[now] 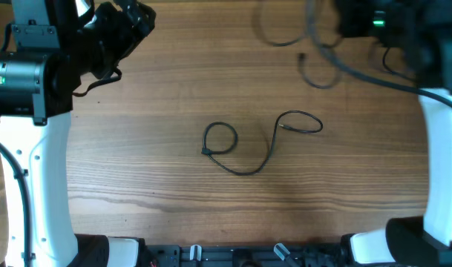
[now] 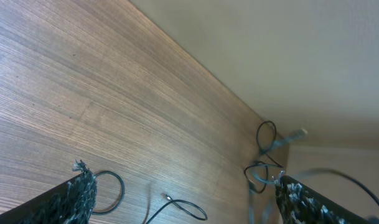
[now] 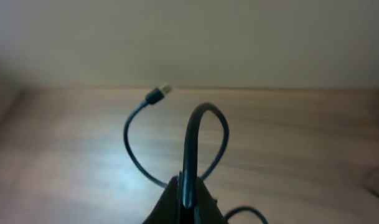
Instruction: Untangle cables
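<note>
My right gripper next swings back and to the right point(image 1: 395, 61) in the overhead view, then tips down and lets go of the second cable, already free of the middle cable.
One thin black cable point(image 1: 249, 169) lies on the middle of the wooden table, with a small loop at its left end and another at its right end. It also shows in the left wrist view point(image 2: 117, 186). A second black cable point(image 1: 320, 73) lies and hangs at the far right, blurred. My right gripper point(image 3: 188, 194) is shut on this second cable point(image 3: 205, 121), which arches up in a loop with its plug point(image 3: 157, 94) free. My left gripper point(image 2: 183, 190) is open and empty, raised over the far left of the table point(image 1: 135, 21).
The wooden table point(image 1: 136, 170) meets a pale wall at its far edge point(image 2: 195, 56). The white arm bases point(image 1: 44, 185) stand at the left and right sides. Black fixtures line the front edge point(image 1: 233, 256).
</note>
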Robot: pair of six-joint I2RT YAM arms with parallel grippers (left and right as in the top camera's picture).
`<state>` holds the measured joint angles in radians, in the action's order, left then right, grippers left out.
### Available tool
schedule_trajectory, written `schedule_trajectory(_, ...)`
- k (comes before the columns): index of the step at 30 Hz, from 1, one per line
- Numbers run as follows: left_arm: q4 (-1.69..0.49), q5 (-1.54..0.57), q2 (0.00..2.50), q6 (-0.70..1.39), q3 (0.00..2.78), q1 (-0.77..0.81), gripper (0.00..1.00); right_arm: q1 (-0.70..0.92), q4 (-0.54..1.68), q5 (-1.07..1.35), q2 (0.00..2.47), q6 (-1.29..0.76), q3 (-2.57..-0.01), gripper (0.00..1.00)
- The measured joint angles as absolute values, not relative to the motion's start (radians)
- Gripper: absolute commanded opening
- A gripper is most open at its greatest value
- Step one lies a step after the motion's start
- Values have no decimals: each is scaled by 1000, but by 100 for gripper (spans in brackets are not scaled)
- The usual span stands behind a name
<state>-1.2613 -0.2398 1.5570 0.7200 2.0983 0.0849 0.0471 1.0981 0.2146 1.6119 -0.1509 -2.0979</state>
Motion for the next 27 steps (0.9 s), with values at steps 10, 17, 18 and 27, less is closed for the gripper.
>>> schedule_trajectory(10, -1280, -236, 1558, 720, 2098, 85, 93, -426, 1281, 122, 1603, -311, -2098, 4)
schedule_trajectory(17, -1283, -236, 1558, 720, 2098, 85, 93, -641, 1263, -106, 1682, -459, -2043, 4)
schedule_trajectory(18, -1287, -236, 1558, 720, 2098, 85, 93, -655, 1254, -130, 1703, -474, -2022, 4)
schedule_trajectory(27, -1299, -235, 1558, 720, 2098, 85, 93, -699, 1229, -121, 1863, -498, -1929, 100)
